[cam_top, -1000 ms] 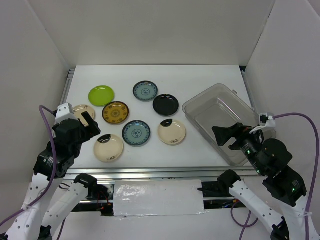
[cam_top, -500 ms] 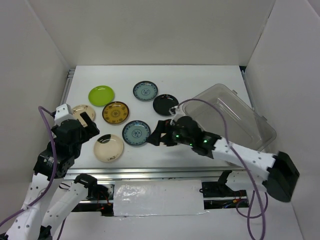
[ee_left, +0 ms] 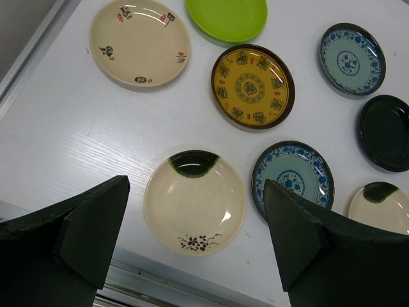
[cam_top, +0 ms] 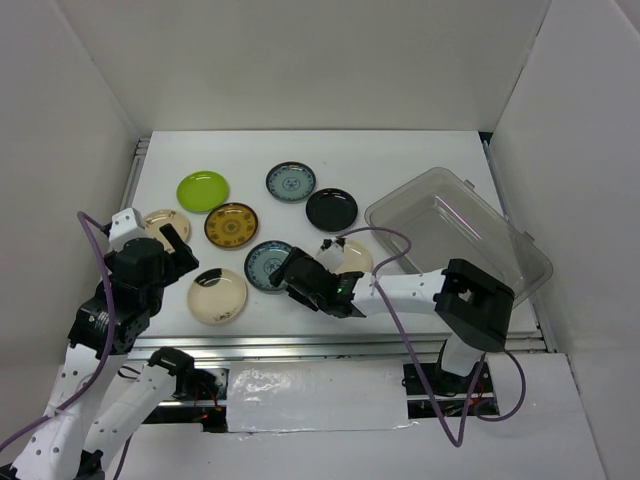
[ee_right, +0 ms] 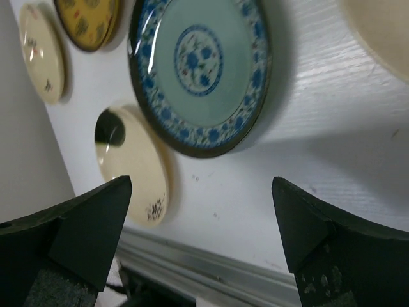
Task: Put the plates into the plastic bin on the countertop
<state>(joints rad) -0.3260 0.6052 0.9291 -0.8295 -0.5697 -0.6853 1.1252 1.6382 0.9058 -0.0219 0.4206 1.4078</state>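
My right gripper is open and next needs to move down and settle its fingers around the middle blue-grey plate's rim facing the bin, because that rim has bare countertop beside it.
Eight plates lie on the countertop: lime green, back blue-grey, black, mustard-brown, a cream one by my left gripper, a front cream one, a middle blue-grey one and a cream one partly under my right arm. The clear plastic bin stands at the right with no plates in it. My right gripper is open, low at the near edge of the middle blue-grey plate. My left gripper is open above the front cream plate.
White panels wall the back and both sides. The metal rail runs along the front edge. My right arm stretches across the front of the countertop from the right. A purple cable loops over it near the bin.
My right arm has swung left from above the bin, across the cream plate, to the middle blue-grey plate and dropped low. My left arm has not moved.
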